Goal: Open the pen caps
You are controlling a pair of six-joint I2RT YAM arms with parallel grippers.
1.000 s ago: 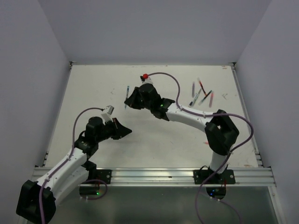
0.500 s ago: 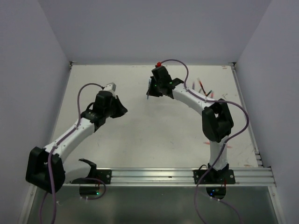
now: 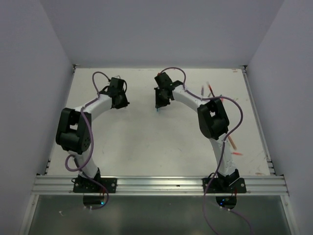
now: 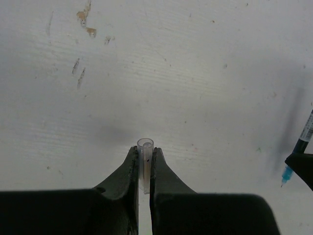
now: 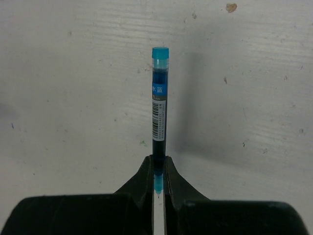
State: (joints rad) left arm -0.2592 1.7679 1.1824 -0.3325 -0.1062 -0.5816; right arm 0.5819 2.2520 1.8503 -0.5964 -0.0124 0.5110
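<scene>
My left gripper moves down to the bare tabletop below it next and releases the clear pen cap [image 4: 145, 145], since the pen's tip is bare.
My left gripper [image 4: 145, 150] is shut on a short clear pen cap [image 4: 145, 145], whose open end pokes out past the fingertips just above the table. My right gripper [image 5: 160, 159] is shut on a teal-blue pen [image 5: 159, 110] near its bare writing tip, and the barrel points away over the table. In the top view the left gripper [image 3: 121, 101] and the right gripper [image 3: 159, 105] hang apart over the far middle of the table. The same pen [image 4: 302, 139] shows at the right edge of the left wrist view.
More pens [image 3: 204, 91] lie at the far right, partly hidden behind the right arm. Small reddish pieces [image 3: 234, 144] lie on the table beside the right arm's elbow. Grey walls close in the white table [image 3: 146, 142] on three sides.
The left arm has swung from the near left out to the far left. The right gripper has carried the pen down and a little to the right. Both grippers stayed shut.
</scene>
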